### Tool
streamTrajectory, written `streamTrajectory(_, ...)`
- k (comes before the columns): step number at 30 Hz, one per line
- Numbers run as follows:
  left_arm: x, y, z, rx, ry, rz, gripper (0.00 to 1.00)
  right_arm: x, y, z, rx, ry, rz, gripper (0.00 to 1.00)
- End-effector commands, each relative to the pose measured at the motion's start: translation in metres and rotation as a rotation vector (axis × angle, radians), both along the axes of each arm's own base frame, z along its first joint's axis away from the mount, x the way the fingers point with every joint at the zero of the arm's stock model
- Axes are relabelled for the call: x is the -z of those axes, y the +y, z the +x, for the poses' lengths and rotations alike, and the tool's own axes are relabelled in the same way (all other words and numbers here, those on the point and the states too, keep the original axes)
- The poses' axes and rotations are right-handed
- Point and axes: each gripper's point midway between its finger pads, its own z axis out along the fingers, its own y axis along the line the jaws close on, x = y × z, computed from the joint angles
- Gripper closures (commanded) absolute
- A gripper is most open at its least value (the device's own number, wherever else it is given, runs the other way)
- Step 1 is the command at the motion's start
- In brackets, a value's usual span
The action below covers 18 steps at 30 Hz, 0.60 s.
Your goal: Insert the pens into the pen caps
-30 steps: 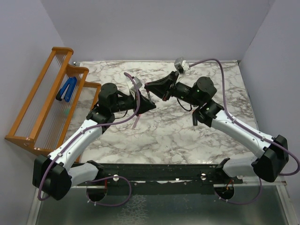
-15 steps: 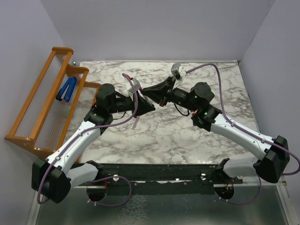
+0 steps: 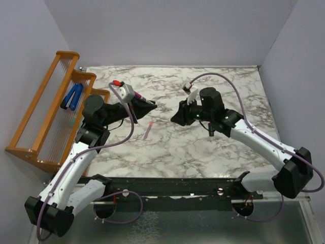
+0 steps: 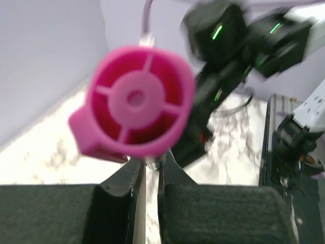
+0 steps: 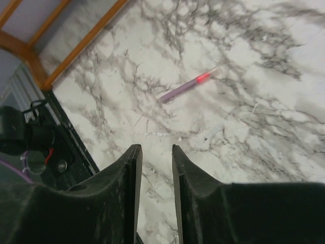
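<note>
My left gripper tilts and lowers next to the bare marble beside the dull pink pen (image 3: 148, 130) and releases the white-grey pen, since that spot lies below my gripper.
My left gripper (image 3: 151, 106) (image 4: 151, 160) is shut on a thin white-grey pen (image 4: 149, 163), held above the table's left middle. A magenta-purple pen cap (image 4: 136, 101) sits on the pen's end and fills the left wrist view; it also shows from above (image 3: 138, 95). My right gripper (image 3: 175, 120) (image 5: 155, 148) is open and empty, hovering over the marble to the right of the left gripper. A dull pink pen (image 3: 148, 130) (image 5: 188, 86) lies on the marble between the arms. The black marker shows partly beneath the right arm.
A wooden rack (image 3: 51, 112) stands along the table's left edge with a blue clip-shaped object (image 3: 73, 96) on it. The rack's corner shows at the top left of the right wrist view (image 5: 76, 46). The arms' base rail (image 3: 172, 185) runs along the near edge.
The two grippers were together at the table's centre and have pulled apart. The left arm swung back left with the capped pen; the right gripper let go and withdrew right, now open.
</note>
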Motion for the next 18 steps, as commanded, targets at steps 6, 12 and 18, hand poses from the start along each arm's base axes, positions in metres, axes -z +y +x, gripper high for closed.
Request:
streamTrajectory(6, 0.193, 0.012, 0.043, -0.153, 0.643, 0.414, 1.0, -0.069, -0.053, 0.019, 0.192, -0.199, 0.0, 0.6)
streamTrajectory(12, 0.271, 0.012, 0.05, -0.224, 0.977, 0.564, 1.0, -0.062, -0.098, 0.012, 0.346, -0.201, -0.087, 0.55)
streamTrajectory(18, 0.308, -0.005, 0.045, -0.303, 1.009, 0.759, 1.0, -0.047, -0.124, -0.012, 0.405, -0.166, -0.098, 0.53)
